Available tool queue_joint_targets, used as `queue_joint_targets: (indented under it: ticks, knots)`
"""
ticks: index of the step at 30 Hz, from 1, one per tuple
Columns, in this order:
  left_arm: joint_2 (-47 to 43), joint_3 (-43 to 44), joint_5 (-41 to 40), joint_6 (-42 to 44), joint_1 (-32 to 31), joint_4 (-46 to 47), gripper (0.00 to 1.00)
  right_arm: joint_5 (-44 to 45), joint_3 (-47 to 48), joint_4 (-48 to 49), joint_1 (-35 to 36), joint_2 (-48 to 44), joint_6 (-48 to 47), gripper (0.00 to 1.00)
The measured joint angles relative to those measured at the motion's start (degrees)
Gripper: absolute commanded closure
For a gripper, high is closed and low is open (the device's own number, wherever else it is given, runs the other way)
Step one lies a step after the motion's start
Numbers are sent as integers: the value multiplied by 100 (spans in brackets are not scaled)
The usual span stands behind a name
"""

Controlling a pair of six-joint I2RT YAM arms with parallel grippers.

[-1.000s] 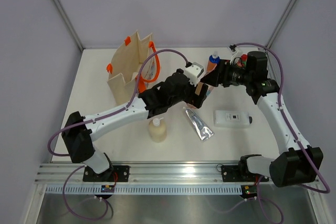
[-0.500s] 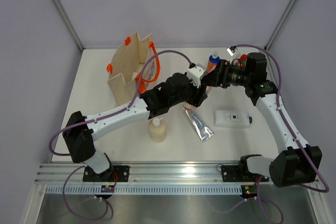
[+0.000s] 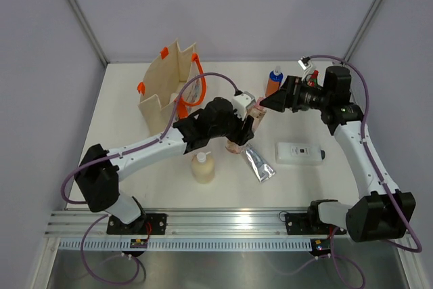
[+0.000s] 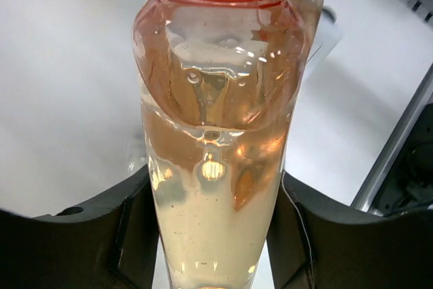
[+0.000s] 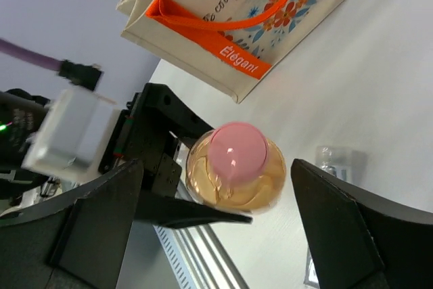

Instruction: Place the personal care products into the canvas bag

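Observation:
The left gripper moves up and toward the left in the top view next, then down into the canvas bag's opening, because the bag's sides stand tall.
The peach pink-capped bottle (image 3: 252,114) hangs above the table's middle, held by its lower body in my left gripper (image 3: 245,125), which is shut on it. In the left wrist view the bottle (image 4: 216,153) fills the gap between both black fingers (image 4: 128,235). My right gripper (image 3: 273,103) is open just right of the cap, and its wrist view shows the pink cap (image 5: 235,153) between its spread jaws without touching them. The canvas bag (image 3: 168,87) stands at the back left, also seen from the right wrist as the canvas bag (image 5: 223,25).
An orange blue-topped bottle (image 3: 273,80) stands at the back behind the right gripper. The silver tube (image 3: 258,161) and the flat white black-capped bottle (image 3: 300,152) lie to the right of centre. The cream pump bottle (image 3: 203,166) stands under the left forearm.
The left gripper closed on the peach bottle while the right still held it. The right gripper then opened and drew back right, and the left arm carried the bottle slightly left and nearer.

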Motion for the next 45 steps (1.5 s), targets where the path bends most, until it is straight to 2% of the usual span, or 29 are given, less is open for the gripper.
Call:
queue_joint_targets:
  ticks: [5, 10, 14, 18, 24, 31, 35, 36, 38, 39, 43, 45]
  knots:
    - [-380, -413, 212, 39, 597, -861, 96, -367, 254, 146, -699, -59, -328, 1]
    - [-896, -339, 291, 142, 1362, -1727, 96, -667, 262, 273, -1250, -334, -623, 0]
    - [-1152, 411, 372, 247, 2107, -2352, 96, -876, -271, 391, -1274, -765, -855, 1]
    - [-1132, 1410, 367, 315, 2870, -2433, 96, -1043, -973, 428, -1292, -1080, -1198, 1]
    - [-763, 2459, 142, 428, 3836, -2487, 95, -1228, -1381, 439, -1412, -1163, -1565, 1]
    - [306, 2750, -9, 817, 4120, -2614, 92, -1475, -1429, 507, -1572, -1163, -1821, 0]
    - [741, 2568, 87, 929, 4120, -2697, 82, -1550, -1456, 476, -1661, -1154, -1987, 1]
    - [774, 2448, 109, 946, 4120, -2717, 70, -1576, -1456, 474, -1676, -1145, -2028, 0]
    - [774, 2280, 120, 1012, 4120, -2761, 53, -1613, -1456, 466, -1692, -1113, -2114, 0]
    - [774, 2236, 127, 1051, 4120, -2813, 39, -1620, -1456, 448, -1703, -1088, -2153, 1]
    - [765, 2175, 177, 1233, 4127, -2756, 22, -1617, -1453, 256, -1718, -986, -2369, 1]
    - [754, 2173, 234, 1296, 4127, -2638, 19, -1615, -1451, 118, -1718, -960, -2514, 1]
